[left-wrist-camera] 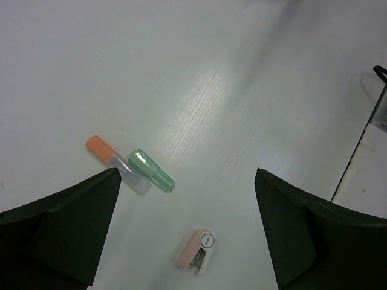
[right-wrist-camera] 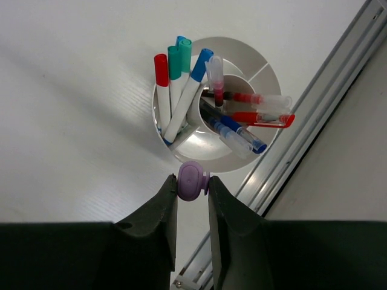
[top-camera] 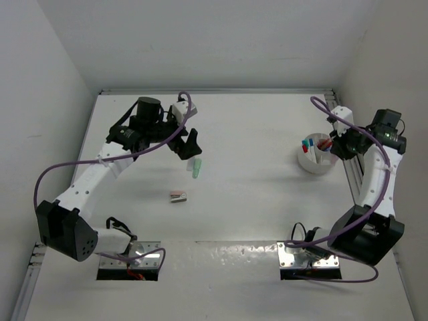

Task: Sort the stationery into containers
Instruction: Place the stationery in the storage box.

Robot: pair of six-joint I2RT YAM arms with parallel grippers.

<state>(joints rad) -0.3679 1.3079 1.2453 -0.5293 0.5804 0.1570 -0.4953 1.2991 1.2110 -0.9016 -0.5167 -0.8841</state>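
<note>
The tub's empty section is below my right gripper, to its left in the top view, so I will move over the tub (top-camera: 314, 160) and down to free the highlighter.
The white round tub (right-wrist-camera: 266, 65) holds several pens with red (right-wrist-camera: 161, 64), teal (right-wrist-camera: 179, 52) and blue caps (right-wrist-camera: 203, 59), plus clear-capped ones across its middle. My right gripper (right-wrist-camera: 193, 185) hangs just at the tub's near rim, shut on a purple-capped highlighter (right-wrist-camera: 191, 180) seen end-on. My left gripper (left-wrist-camera: 187, 172) is open above the table. Under it lie an orange highlighter (left-wrist-camera: 113, 162), a green highlighter (left-wrist-camera: 152, 171) beside it, and a small pink-and-white stapler (left-wrist-camera: 198, 249). From above, the green highlighter (top-camera: 197, 167) and the stapler (top-camera: 178, 196) sit mid-table, the tub (top-camera: 314, 160) at right.
A metal rail (right-wrist-camera: 314, 121) runs diagonally just behind the tub, along the table's right side (top-camera: 354, 177). White walls close the table at the back and both sides. Purple cables loop off both arms.
</note>
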